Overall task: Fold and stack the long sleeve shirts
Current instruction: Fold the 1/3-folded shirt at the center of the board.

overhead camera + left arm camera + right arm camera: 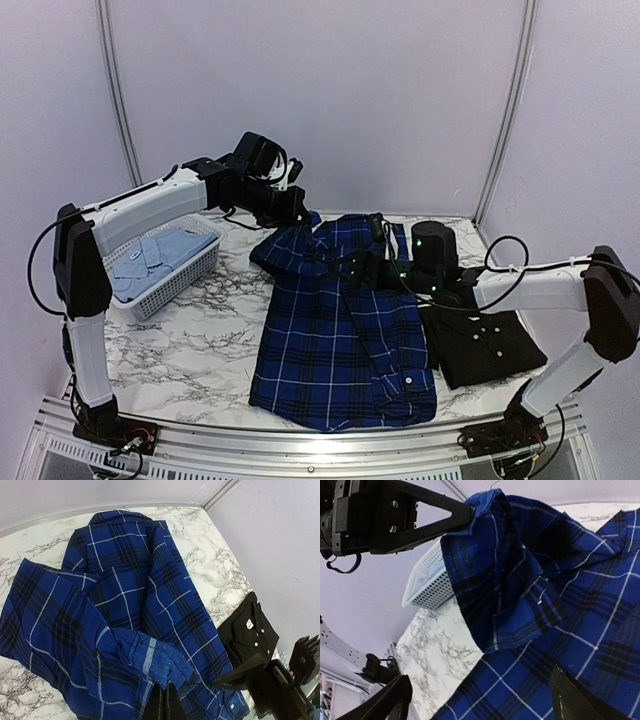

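My right gripper moves to the left in the top view next and closes around the hanging plaid flap (317,247) (519,621), since that end hangs loose below my left gripper.
The royal-blue plaid shirt (340,340) lies spread on the marble table, collar end to the back. It also shows in the left wrist view (125,580) and the right wrist view (600,630). My left gripper (295,205) is shut on a plaid edge and holds it up at the back; its fingertips pinch the cloth (167,700). My right gripper (368,265) is open and empty just above the shirt's upper middle, jaws wide apart (479,676). The black shirt (490,345) lies folded at the right (250,630). The pale blue shirt (160,255) lies in the basket.
The white lattice basket (185,280) stands at the left on the table and shows in the right wrist view (427,585). Bare marble (190,340) lies between the basket and the plaid shirt. Walls close in at the back and both sides.
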Motion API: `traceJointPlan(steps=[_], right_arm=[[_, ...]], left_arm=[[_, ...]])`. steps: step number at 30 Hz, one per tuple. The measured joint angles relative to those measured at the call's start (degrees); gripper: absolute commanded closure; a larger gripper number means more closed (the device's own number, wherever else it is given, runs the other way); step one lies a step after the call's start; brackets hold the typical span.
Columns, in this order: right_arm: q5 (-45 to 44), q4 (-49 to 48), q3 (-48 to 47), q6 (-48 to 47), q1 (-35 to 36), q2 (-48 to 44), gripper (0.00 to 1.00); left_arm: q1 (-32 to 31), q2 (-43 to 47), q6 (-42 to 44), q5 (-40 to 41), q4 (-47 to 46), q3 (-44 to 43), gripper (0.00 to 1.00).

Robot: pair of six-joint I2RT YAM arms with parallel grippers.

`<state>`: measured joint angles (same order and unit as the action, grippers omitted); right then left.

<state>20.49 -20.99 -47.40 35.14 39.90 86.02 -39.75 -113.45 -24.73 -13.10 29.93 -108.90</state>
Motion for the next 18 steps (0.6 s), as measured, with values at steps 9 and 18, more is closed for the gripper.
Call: traceJointPlan(steps=[9,18], right_arm=[[-0.42,-11.69,3.04,9.44,2.43,5.18,0.02],[-0.63,-14.03,-2.56,12.61,2.58,13.31,0.01]], left_arm=[[0.02,0.0,-1.77,-0.83,-0.15,0.0,1.0],[0.0,0.0,-2.1,-1.49,-0.37,0.04,1.0]])
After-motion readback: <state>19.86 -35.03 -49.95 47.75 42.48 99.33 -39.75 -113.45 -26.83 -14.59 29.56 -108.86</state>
